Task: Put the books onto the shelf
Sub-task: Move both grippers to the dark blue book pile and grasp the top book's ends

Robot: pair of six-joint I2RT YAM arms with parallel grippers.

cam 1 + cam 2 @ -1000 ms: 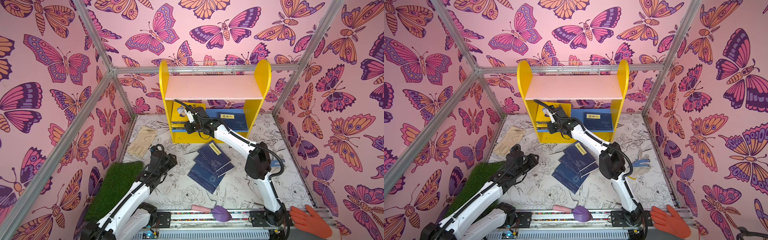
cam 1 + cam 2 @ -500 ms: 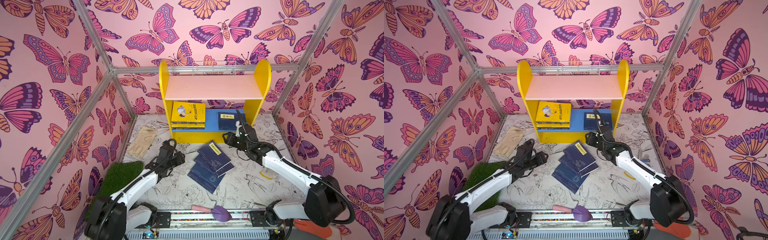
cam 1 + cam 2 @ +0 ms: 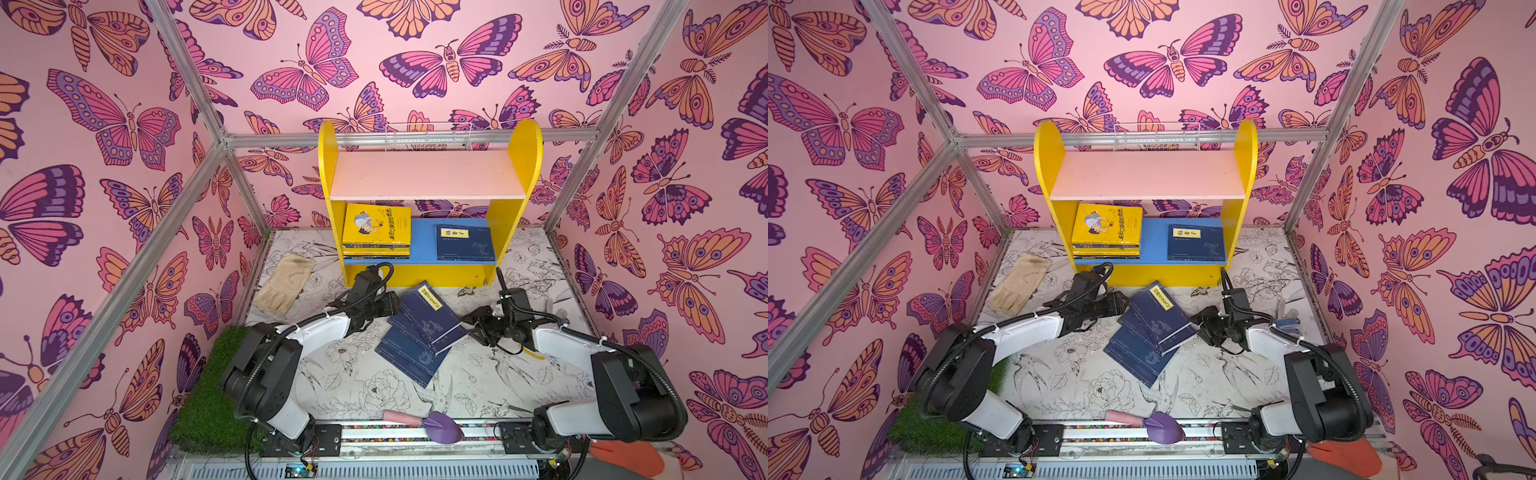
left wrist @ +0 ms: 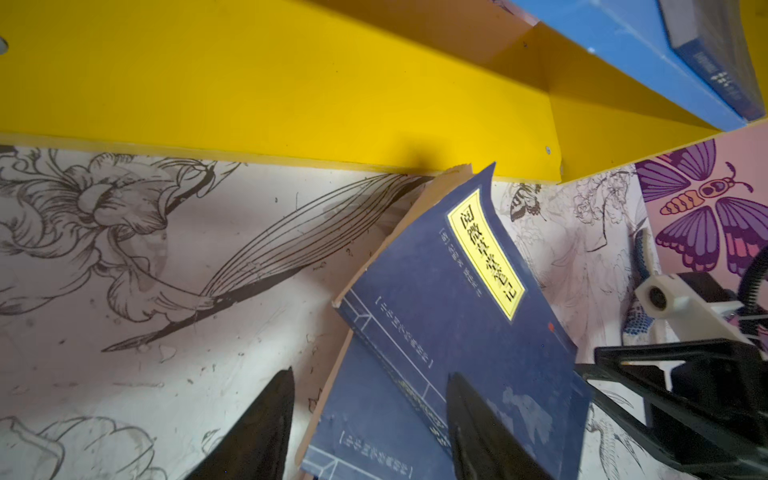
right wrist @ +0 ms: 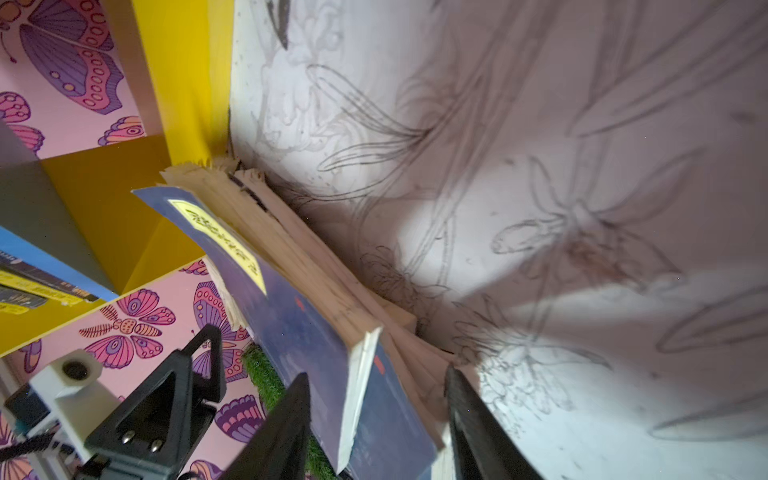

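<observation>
My left gripper eases down and outward next, since the top navy book's exposed edge lies below and slightly outward of it. The book's corner shows between my fingers.
The shelf stands at the back, and its pale pink upper board is bare. On its blue lower board lie a stack of yellow books and a navy book. Several navy books lie fanned out on the floor in front of it. My left gripper is open at the pile's left edge; in the left wrist view one finger hangs over the floor and one over a cover. My right gripper is open at the pile's right corner. The right wrist view shows book edges between its jaws.
A beige glove lies left of the shelf and a grass mat sits at the front left. A purple trowel rests by the front rail. An orange glove lies at the front right. A white wire basket hangs behind the shelf.
My right gripper has left the shelf's lower board, where the yellow stack now lies, and come down open beside the floor pile. The left gripper has moved up to the pile's left edge.
</observation>
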